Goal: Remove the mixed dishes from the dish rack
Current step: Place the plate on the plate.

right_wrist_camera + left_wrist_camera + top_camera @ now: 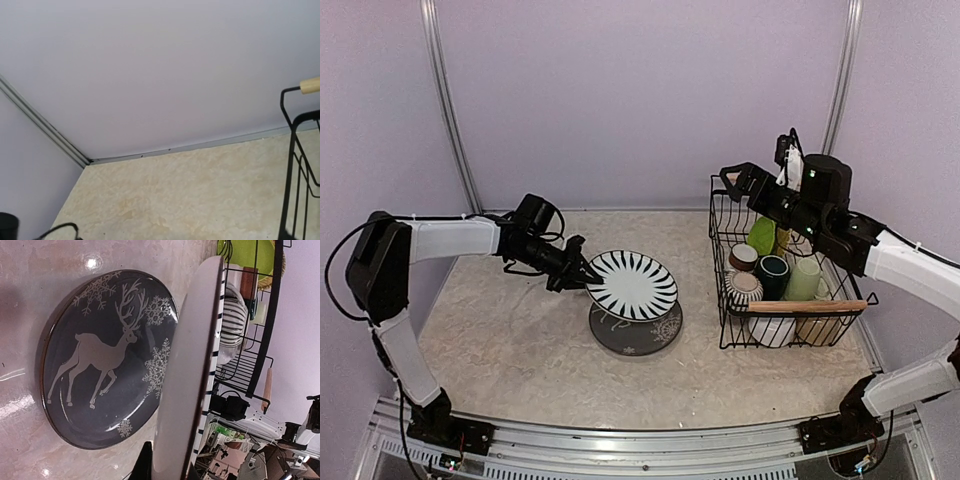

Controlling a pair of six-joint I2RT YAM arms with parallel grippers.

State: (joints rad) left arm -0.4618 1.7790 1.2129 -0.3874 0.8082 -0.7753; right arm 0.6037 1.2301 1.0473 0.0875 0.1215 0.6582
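The left gripper should next lower the striped plate onto the dark patterned plate (642,332) (112,360) and let go of the striped plate's rim there, because that lower plate lies flat and empty beneath.
My left gripper (582,272) is shut on the rim of the black-and-white striped plate (632,284) and holds it tilted just above the dark patterned plate (642,332) that lies on the table. In the left wrist view the striped plate (190,390) stands edge-on between my fingers, beside the dark plate with its reindeer pattern (100,365). The dish rack (805,306) at the right holds a lime-green plate (762,235), a dark teal mug (772,272), a pale green mug (805,278), a striped cup (744,289) and white bowls (772,330). My right gripper (735,180) hovers at the rack's far left corner; its fingers do not show clearly.
The rack's wooden handle (311,85) and wire corner (290,165) show at the right of the right wrist view, with the back wall beyond. The purple walls close in the beige table (500,340) on three sides.
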